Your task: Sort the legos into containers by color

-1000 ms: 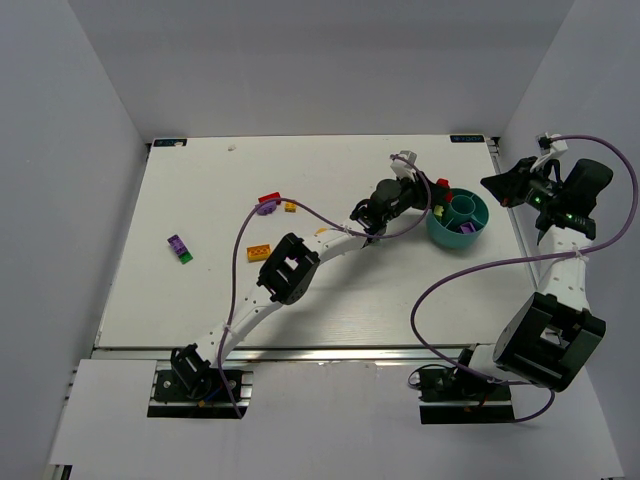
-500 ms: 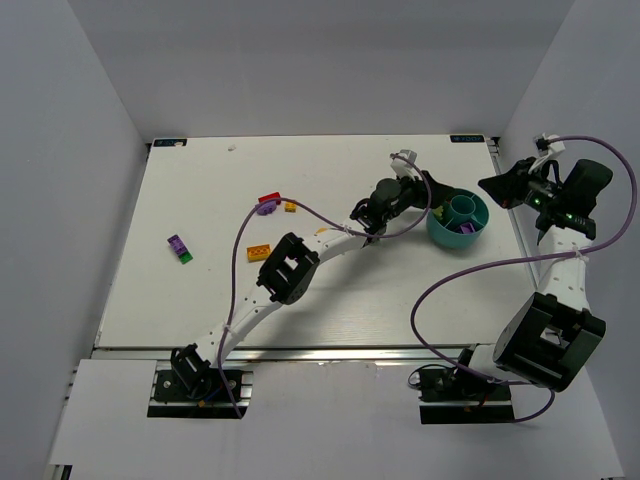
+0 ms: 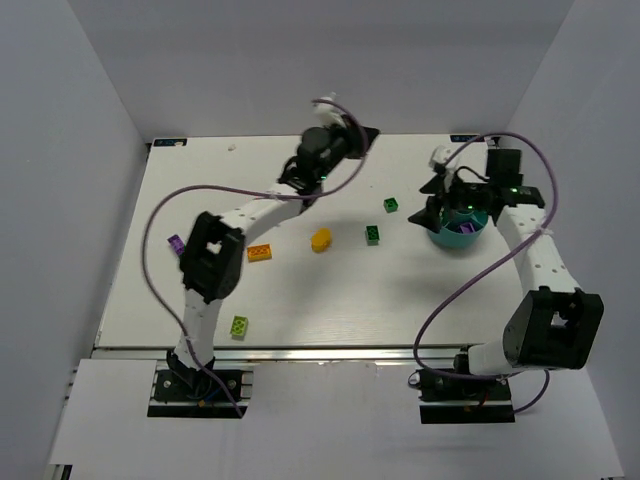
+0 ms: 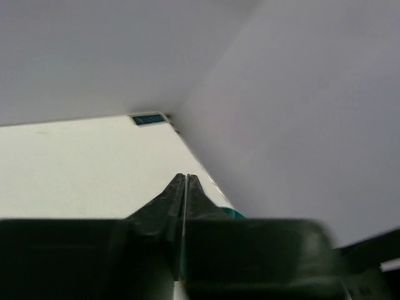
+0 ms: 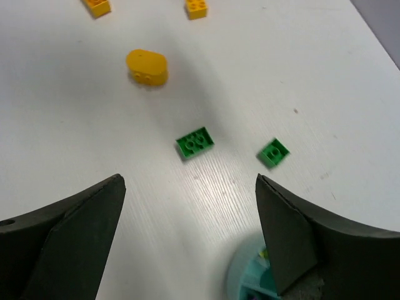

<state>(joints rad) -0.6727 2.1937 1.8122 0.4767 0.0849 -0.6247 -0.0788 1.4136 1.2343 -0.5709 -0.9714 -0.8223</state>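
Note:
My right gripper swings back across the table and down onto the lime brick [image 3: 239, 327] next, since that brick lies below and to the gripper's left in the top view.
The teal bowl [image 3: 452, 240] stands at the right of the table, with purple pieces inside it; its rim [image 5: 250, 278] shows at the bottom of the right wrist view. My right gripper [image 3: 428, 203] [image 5: 189, 181] hangs open and empty over the bowl's left edge. Just left of it lie two green legos [image 3: 391, 205] [image 3: 372, 234], a wide one [image 5: 195, 142] and a small one [image 5: 273, 152]. An oval orange-yellow lego [image 3: 320, 239] [image 5: 147, 67] lies further left. My left gripper [image 3: 366, 132] [image 4: 185, 177] is shut on nothing, raised at the back of the table.
An orange brick [image 3: 259, 252], a purple brick [image 3: 176, 243] and a lime brick [image 3: 239, 325] lie on the left half. Two orange bricks [image 5: 97, 6] [image 5: 197, 7] show at the top of the right wrist view. White walls enclose the table.
My left arm has swung from beside the bowl to the back of the table and shut. My right arm came in from the right wall and opened. The bricks on the table lie as before.

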